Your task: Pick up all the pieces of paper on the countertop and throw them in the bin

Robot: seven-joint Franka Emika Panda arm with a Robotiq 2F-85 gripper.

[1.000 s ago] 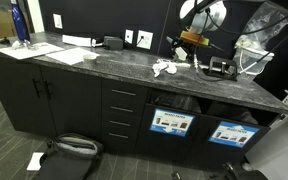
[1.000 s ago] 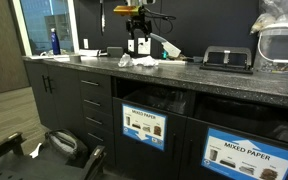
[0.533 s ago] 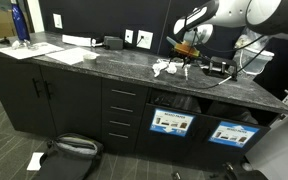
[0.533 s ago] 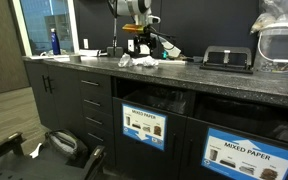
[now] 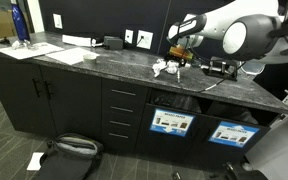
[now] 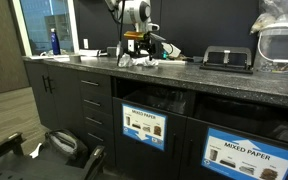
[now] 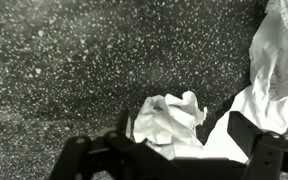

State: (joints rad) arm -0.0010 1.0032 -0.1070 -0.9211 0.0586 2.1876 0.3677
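The small crumpled paper (image 5: 171, 68) is closer to the finger on the left in the wrist view, so my gripper will move slightly to that side and go down onto the paper.
Crumpled white paper lies on the dark speckled countertop, seen in both exterior views (image 5: 163, 69) (image 6: 144, 63). My gripper (image 5: 181, 57) (image 6: 135, 54) is low over it, open. In the wrist view the crumpled paper ball (image 7: 167, 117) sits between my spread fingers (image 7: 184, 138), apart from both. A second, larger piece of white paper (image 7: 276, 70) lies to the right, partly behind the right finger. The bin openings under the counter carry blue labels (image 5: 171, 122) (image 6: 240, 152).
Flat sheets (image 5: 66, 55) and a blue bottle (image 5: 20, 22) are at the counter's far end. A black device (image 6: 227, 58) and a clear plastic container (image 6: 282, 45) stand beyond the paper. A black bag (image 5: 70, 149) lies on the floor.
The arm has come down from above the counter toward the crumpled paper; the gripper is now just over it. The paper has not moved.
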